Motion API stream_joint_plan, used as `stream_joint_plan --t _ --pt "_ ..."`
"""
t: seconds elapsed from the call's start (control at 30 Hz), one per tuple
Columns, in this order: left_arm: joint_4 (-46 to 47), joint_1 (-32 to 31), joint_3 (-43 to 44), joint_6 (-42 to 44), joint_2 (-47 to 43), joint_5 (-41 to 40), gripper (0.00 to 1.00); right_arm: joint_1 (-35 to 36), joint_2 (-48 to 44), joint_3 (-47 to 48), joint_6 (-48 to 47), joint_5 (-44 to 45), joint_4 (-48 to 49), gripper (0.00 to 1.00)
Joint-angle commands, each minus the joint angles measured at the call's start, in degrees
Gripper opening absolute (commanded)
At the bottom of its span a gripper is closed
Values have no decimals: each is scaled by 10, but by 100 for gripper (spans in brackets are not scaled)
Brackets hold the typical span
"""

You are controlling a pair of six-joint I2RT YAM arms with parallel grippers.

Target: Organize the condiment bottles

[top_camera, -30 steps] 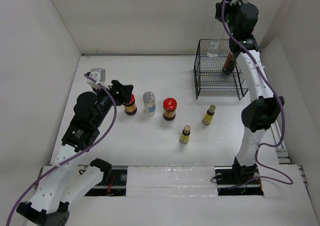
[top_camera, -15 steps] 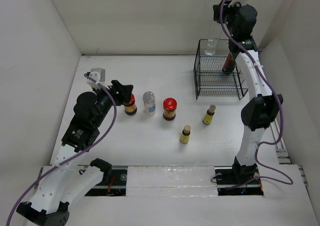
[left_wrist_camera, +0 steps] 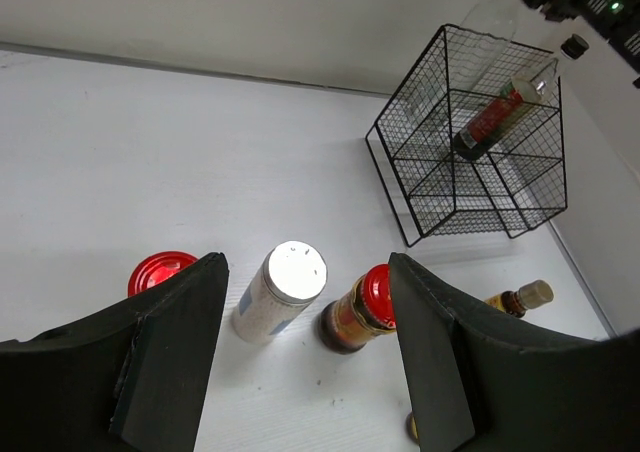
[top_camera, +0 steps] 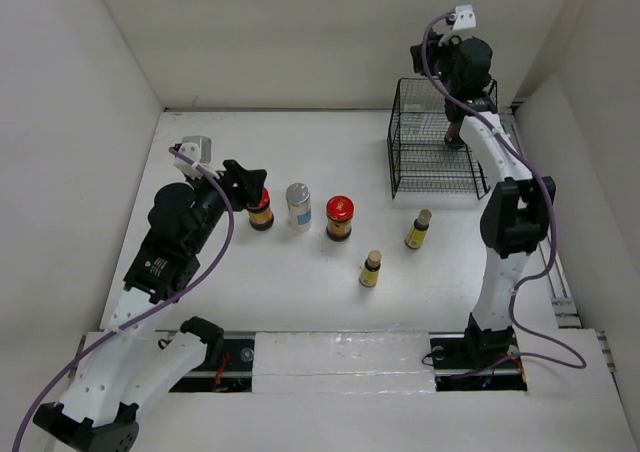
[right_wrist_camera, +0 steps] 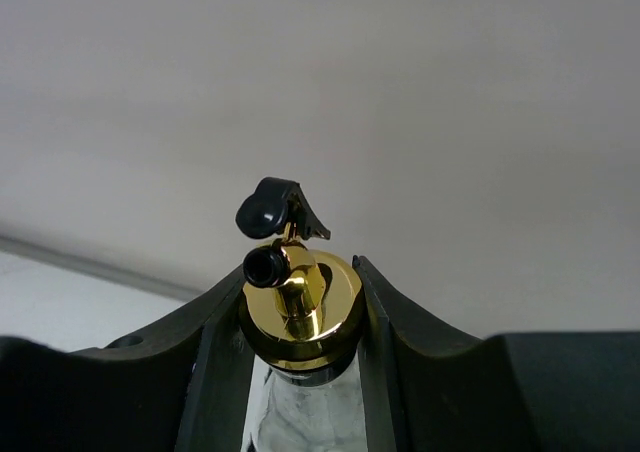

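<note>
I will next lower the clear bottle in my right gripper into the basket's free space beside the dark bottle and let go of the gold cap, because that space is below.
My right gripper (right_wrist_camera: 300,297) is shut on the gold cap of the tall clear bottle (right_wrist_camera: 300,412) and holds it down inside the black wire basket (top_camera: 392,144), at its back left; in the top view the gripper (top_camera: 452,64) hides the bottle. A dark black-capped bottle (left_wrist_camera: 500,114) leans inside the basket. My left gripper (left_wrist_camera: 305,372) is open and empty, high over a red-lidded jar (top_camera: 261,212). To its right stand the silver-lidded shaker (top_camera: 298,205), the second red-lidded jar (top_camera: 339,217) and two tiny yellow bottles (top_camera: 417,230) (top_camera: 371,269).
White walls close in the table on the left, back and right. The basket (left_wrist_camera: 470,177) stands at the back right, close to the right arm's upper links (top_camera: 515,212). The left arm (top_camera: 175,242) reaches in from the front left.
My right gripper has moved down with the clear bottle, which now sits hidden behind it in the top view. The left arm has not moved.
</note>
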Motion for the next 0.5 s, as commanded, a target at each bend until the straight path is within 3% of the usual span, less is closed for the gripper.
stream_joint_plan --t 0.0,0.3,0.4,0.43,0.47 --pt "15 -1 1 4 4 2 61 -4 -60 -33 6 -16 115 19" --pt "15 -1 1 4 4 2 61 -9 -66 -128 21 -11 144 21" --pt "15 -1 1 4 4 2 61 -14 -66 -143 27 -4 144 31" --pt "15 -1 1 4 4 2 61 -14 -66 -143 27 -4 144 37" --pt "15 -1 1 4 4 2 61 -14 -66 -143 27 -4 144 54"
